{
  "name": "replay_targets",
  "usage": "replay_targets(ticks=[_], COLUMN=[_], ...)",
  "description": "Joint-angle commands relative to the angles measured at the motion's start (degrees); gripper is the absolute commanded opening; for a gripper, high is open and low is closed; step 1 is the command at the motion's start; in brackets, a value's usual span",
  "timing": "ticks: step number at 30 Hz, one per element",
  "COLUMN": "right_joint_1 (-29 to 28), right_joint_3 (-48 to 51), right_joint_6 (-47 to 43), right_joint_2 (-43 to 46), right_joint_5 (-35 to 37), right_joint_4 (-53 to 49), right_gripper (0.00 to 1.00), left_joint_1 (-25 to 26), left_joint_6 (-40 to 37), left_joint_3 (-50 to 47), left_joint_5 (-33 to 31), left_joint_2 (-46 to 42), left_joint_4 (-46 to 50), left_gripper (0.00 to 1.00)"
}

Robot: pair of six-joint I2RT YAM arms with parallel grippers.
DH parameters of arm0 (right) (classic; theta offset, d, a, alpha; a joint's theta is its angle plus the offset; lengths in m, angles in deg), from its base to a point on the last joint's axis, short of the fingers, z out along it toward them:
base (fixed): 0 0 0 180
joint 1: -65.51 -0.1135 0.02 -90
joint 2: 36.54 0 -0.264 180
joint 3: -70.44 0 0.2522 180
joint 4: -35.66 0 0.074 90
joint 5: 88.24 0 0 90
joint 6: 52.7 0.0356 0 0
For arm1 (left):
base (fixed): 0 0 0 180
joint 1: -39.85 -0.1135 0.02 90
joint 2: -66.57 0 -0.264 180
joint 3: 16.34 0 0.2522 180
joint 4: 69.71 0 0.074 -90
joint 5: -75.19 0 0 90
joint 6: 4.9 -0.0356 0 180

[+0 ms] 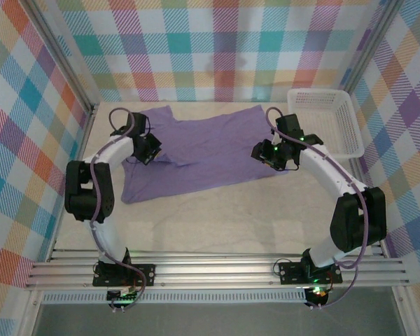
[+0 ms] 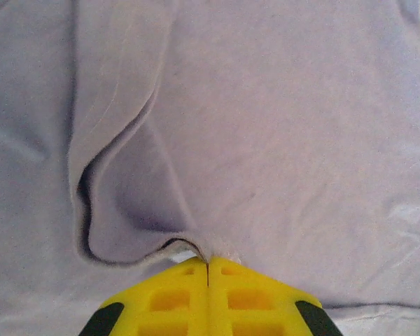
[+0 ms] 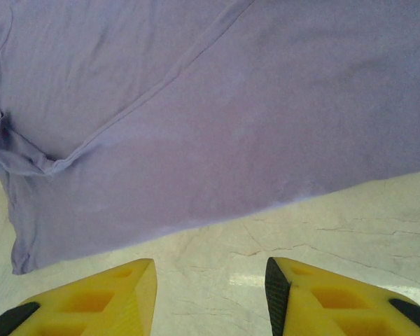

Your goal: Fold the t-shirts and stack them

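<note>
My left gripper will move outward and across toward the t-shirt's smooth middle (image 1: 180, 141) to release the fold, as that cloth lies outward of it, toward my right gripper.
A lavender-purple t-shirt (image 1: 196, 150) lies spread and partly creased across the back middle of the table. My left gripper (image 1: 148, 149) sits over its left part, and in the left wrist view the yellow jaws (image 2: 208, 264) are shut on a pinched fold of the t-shirt (image 2: 266, 140). My right gripper (image 1: 271, 155) hovers at the shirt's right edge. In the right wrist view it (image 3: 210, 280) is open over bare table, with the t-shirt's hem (image 3: 217, 140) just ahead of the fingertips.
A white lattice basket (image 1: 350, 129) stands at the back right, close behind the right arm. Plaid walls enclose the table on three sides. Bare marble-look tabletop (image 1: 217, 217) stretches between the shirt and the arm bases.
</note>
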Motion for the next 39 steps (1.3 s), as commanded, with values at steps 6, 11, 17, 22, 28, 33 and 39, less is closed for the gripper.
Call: replay_targets(ticks=[6,11,17,22,28,33,39], right_joint_1=[-0.3,-0.3,-0.3,-0.3,-0.3,-0.3,-0.2], right_joint_3=[1.2,1.3,1.6,1.6,1.7,1.6,2.0], right_joint_6=[0.8,1.0,1.0,1.4,1.1,1.0,0.2], right_joint_2=[1.2,0.5,0.0,0.1,0.3,-0.2,-0.8], right_joint_5=[-0.1,-0.5,-0.6,-0.9,-0.7,-1.0,-0.4], right_joint_4=[0.8,0.8,1.1,1.3,1.0,1.1,1.0], right_gripper=[0.46,0.46,0.46,0.45,0.46,0.45,0.46], left_joint_1=[1.9,2.0,2.8,3.5,4.4,4.9,4.9], left_joint_6=[-3.0,-4.3,-7.3,-9.9,-11.2,-12.7,-14.6], left_joint_3=[10.8,13.2,14.0,17.4,17.2,20.8,21.7], left_joint_5=[3.8,3.7,3.4,1.6,2.3,1.8,0.8], left_joint_2=[9.1,12.3,10.7,12.1,12.1,15.4,16.3], left_joint_4=[3.2,4.7,2.2,5.9,3.8,6.9,7.6], left_gripper=[0.0,0.0,0.0,0.0,0.0,0.0,0.23])
